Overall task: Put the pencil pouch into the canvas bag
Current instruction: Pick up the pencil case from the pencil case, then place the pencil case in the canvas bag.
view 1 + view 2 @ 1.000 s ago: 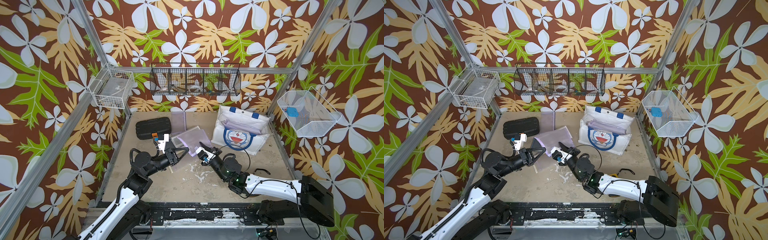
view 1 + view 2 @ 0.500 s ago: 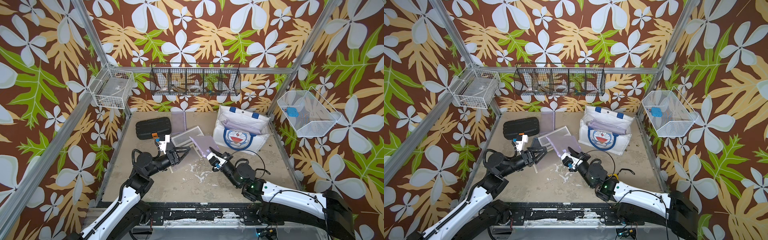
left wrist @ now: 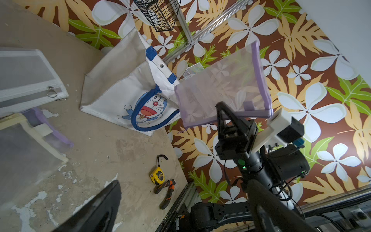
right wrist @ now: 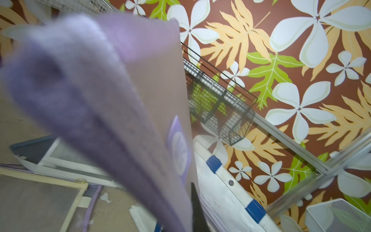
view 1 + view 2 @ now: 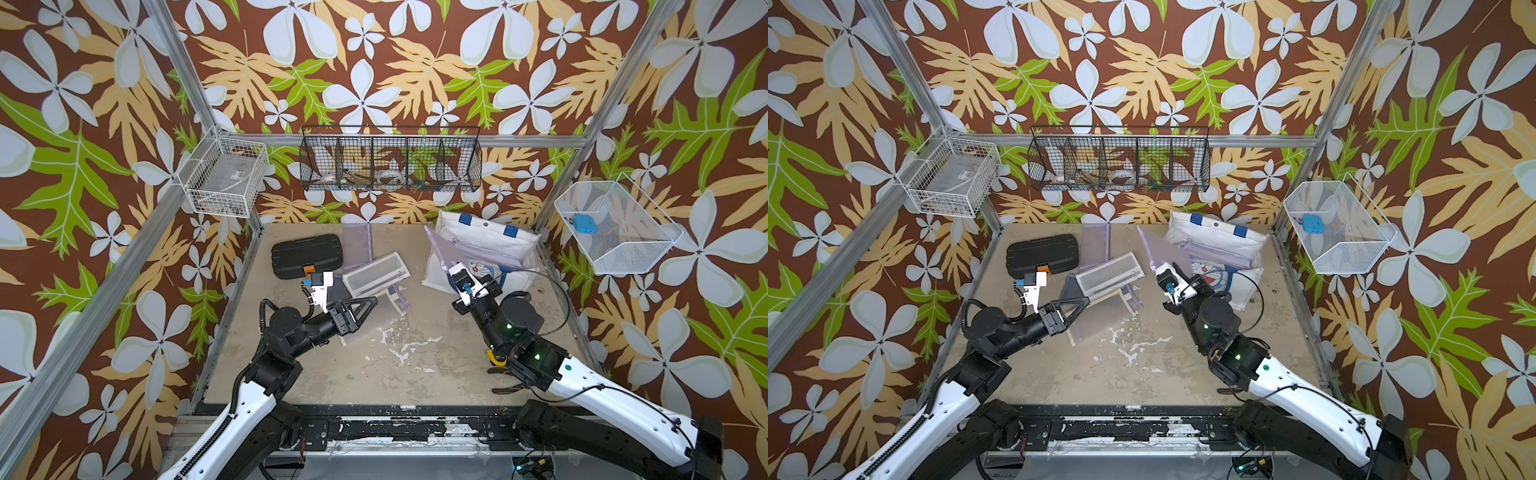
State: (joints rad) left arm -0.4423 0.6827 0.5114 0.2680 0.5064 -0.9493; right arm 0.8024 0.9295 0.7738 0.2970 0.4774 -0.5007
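My right gripper moves outward over the bag's opening [image 5: 489,249] next, tilts downward and releases the pouch's edge, since the pouch stands upright beside the bag.
The white canvas bag [image 5: 486,235] [image 5: 1219,232] with blue handles and a cartoon face [image 3: 149,107] lies at the back right of the table. My right gripper [image 5: 449,268] [image 5: 1162,270] [image 3: 226,112] is shut on the lower edge of a translucent purple pencil pouch [image 5: 441,251] [image 5: 1156,249] [image 3: 220,88]. It holds the pouch upright in the air, just left of the bag's mouth. In the right wrist view the pouch [image 4: 120,120] fills the near field, with the bag [image 4: 224,192] behind it. My left gripper [image 5: 365,297] [image 5: 1081,293] [image 3: 184,200] stands open and empty over the table's middle.
A black case [image 5: 306,259] lies at the back left. A white mesh pouch [image 5: 376,274], a beige-trimmed one [image 5: 374,307] and a purple one [image 5: 357,241] lie mid-table. A tape measure [image 3: 157,175] and pliers [image 3: 166,190] sit by the front right edge. Wire baskets hang on the walls.
My right gripper has lifted the purple pouch off the pile and carried it right and back, up to the bag. My left gripper has stayed open and in place.
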